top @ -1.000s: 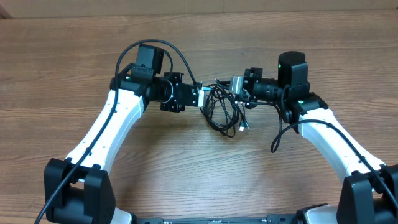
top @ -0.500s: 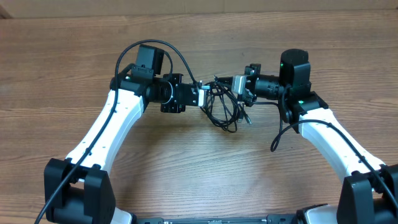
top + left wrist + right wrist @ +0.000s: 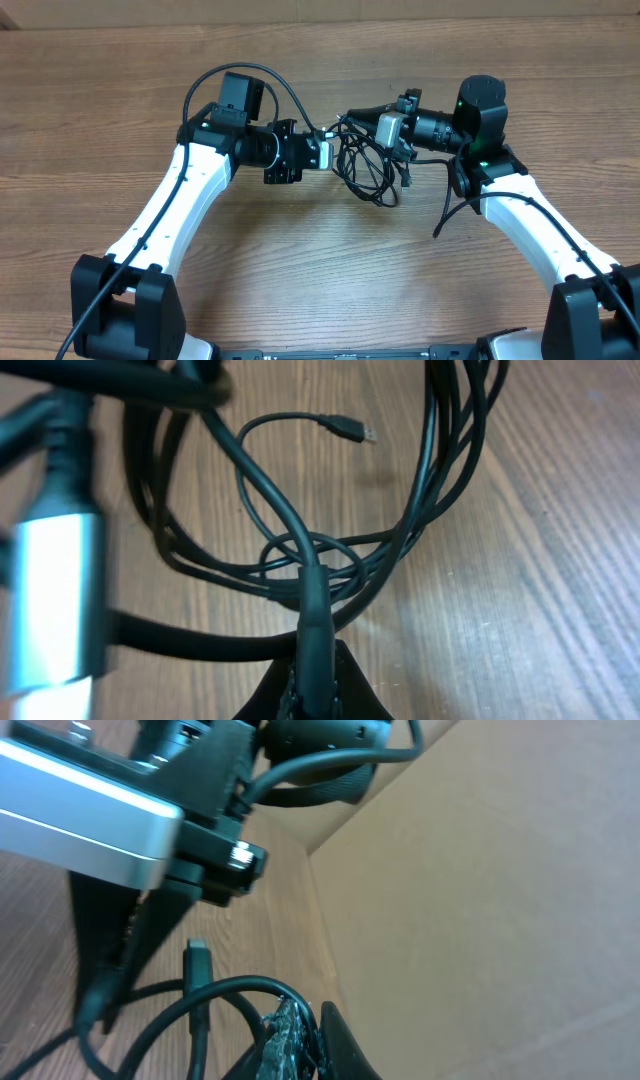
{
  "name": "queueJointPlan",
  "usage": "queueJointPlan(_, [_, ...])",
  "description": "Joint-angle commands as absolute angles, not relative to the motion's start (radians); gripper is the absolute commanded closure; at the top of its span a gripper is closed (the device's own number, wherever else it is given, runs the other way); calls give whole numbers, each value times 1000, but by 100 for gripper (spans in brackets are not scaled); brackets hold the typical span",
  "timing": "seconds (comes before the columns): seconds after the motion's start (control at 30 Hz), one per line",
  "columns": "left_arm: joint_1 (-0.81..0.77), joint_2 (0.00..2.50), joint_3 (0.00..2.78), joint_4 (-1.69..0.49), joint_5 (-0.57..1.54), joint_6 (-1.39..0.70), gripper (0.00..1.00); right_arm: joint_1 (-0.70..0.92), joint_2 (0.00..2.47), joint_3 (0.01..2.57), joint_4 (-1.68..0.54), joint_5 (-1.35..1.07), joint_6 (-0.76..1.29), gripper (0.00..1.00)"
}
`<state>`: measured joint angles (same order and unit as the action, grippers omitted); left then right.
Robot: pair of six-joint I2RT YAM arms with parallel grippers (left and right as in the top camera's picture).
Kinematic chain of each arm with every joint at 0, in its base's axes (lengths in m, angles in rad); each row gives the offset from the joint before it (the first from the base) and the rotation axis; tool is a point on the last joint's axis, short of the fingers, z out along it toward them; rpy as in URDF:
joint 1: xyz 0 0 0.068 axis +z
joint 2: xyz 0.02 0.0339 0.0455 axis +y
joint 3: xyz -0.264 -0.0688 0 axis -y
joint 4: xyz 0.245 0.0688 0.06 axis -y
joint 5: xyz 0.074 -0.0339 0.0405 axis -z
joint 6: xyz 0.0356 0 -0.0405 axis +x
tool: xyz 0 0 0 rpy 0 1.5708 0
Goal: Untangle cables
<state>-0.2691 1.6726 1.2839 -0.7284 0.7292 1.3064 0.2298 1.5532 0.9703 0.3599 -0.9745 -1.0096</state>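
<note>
The wooden tabletop is below my gripper and the hanging loops. My left gripper will move down toward the tabletop next and let go of the thick black cord end there.
The cables (image 3: 372,172) are a tangle of thin black loops hanging between my two grippers above the wooden table (image 3: 300,260). My left gripper (image 3: 330,151) is shut on one strand at the bundle's left side. In the left wrist view that strand (image 3: 310,610) runs straight up out of the pinched jaws (image 3: 312,685) into the loops, and a small plug end (image 3: 352,429) lies beyond. My right gripper (image 3: 368,129) is shut on another strand at the bundle's upper left. The right wrist view shows this curved cable (image 3: 215,992) clamped between the fingers (image 3: 308,1042), with a plug (image 3: 197,960) beside it.
A tan cardboard wall (image 3: 480,870) stands along the table's far edge. The left gripper's silver body (image 3: 80,810) fills the right wrist view's upper left, close by. Thick black arm wires (image 3: 285,90) arch over the left wrist, and another (image 3: 445,215) hangs from the right arm.
The right gripper has moved up toward the far edge and a little right, tilting. The cable loops have swung right with it. The left gripper shifted slightly right, still gripping.
</note>
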Motion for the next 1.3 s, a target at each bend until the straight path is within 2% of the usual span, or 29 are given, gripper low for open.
queueJointPlan(0.0, [-292, 1681, 1291, -770, 759, 1301, 96, 228, 1534, 983, 394, -873, -968, 96])
queueJointPlan(0.4, [-291, 1681, 1291, -937, 674, 1302, 96, 228, 1534, 983, 398, -626, -968, 96])
queueJointPlan(0.83, [-286, 1680, 1291, -1037, 467, 1301, 96, 227, 1534, 983, 340, -403, -970, 96])
queueJointPlan(1.13, [-287, 1681, 1291, -1004, 465, 1301, 96, 228, 1534, 983, 258, -407, -971, 96])
queueJointPlan(1.27, [-287, 1681, 1291, -959, 464, 1301, 96, 229, 1534, 983, 163, -451, -968, 85])
